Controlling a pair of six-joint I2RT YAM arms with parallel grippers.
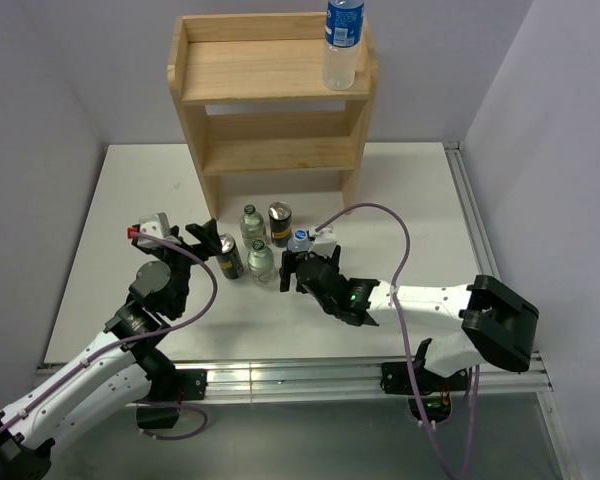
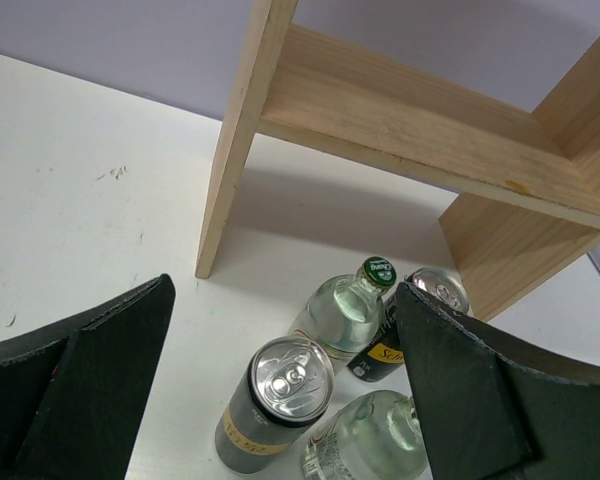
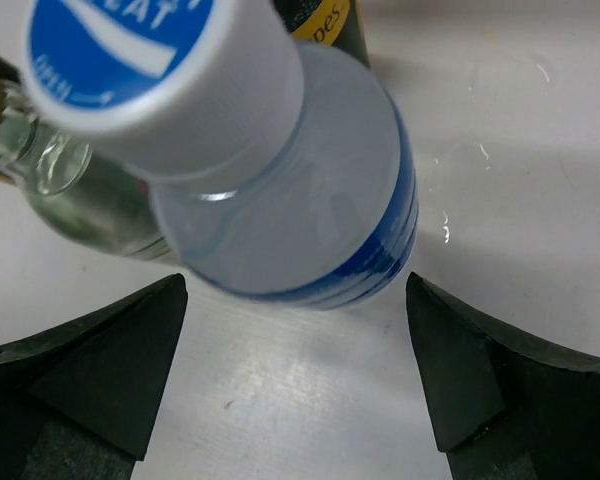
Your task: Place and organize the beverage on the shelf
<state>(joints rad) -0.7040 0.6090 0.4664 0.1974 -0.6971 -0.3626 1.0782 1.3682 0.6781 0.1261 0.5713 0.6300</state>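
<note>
Next, my right gripper moves down and toward the second plastic bottle until its open fingers are around the blue-labelled body (image 1: pixel 297 246) (image 3: pixel 325 238).
The wooden shelf (image 1: pixel 270 85) stands at the back, with one blue-labelled plastic bottle (image 1: pixel 342 45) upright on its top tier at the right. On the table in front stand two glass bottles (image 1: pixel 251 222) (image 1: pixel 261 260), two cans (image 1: pixel 280 218) (image 1: pixel 229 256) and a second plastic bottle (image 1: pixel 299 243). My left gripper (image 1: pixel 216 243) is open just left of the near can (image 2: pixel 280 400), which shows between its fingers (image 2: pixel 80 380). My right gripper (image 1: pixel 298 268) is open just short of the plastic bottle (image 3: pixel 290 200), whose body lies just beyond the fingertips (image 3: pixel 130 340).
The shelf's lower tier (image 2: pixel 400 110) and left leg (image 2: pixel 230 170) show in the left wrist view. A glass bottle (image 3: pixel 80 190) and a can (image 3: pixel 320 20) stand close beside the plastic bottle. Purple cables loop over both arms. A metal rail (image 1: pixel 280 375) runs along the near table edge.
</note>
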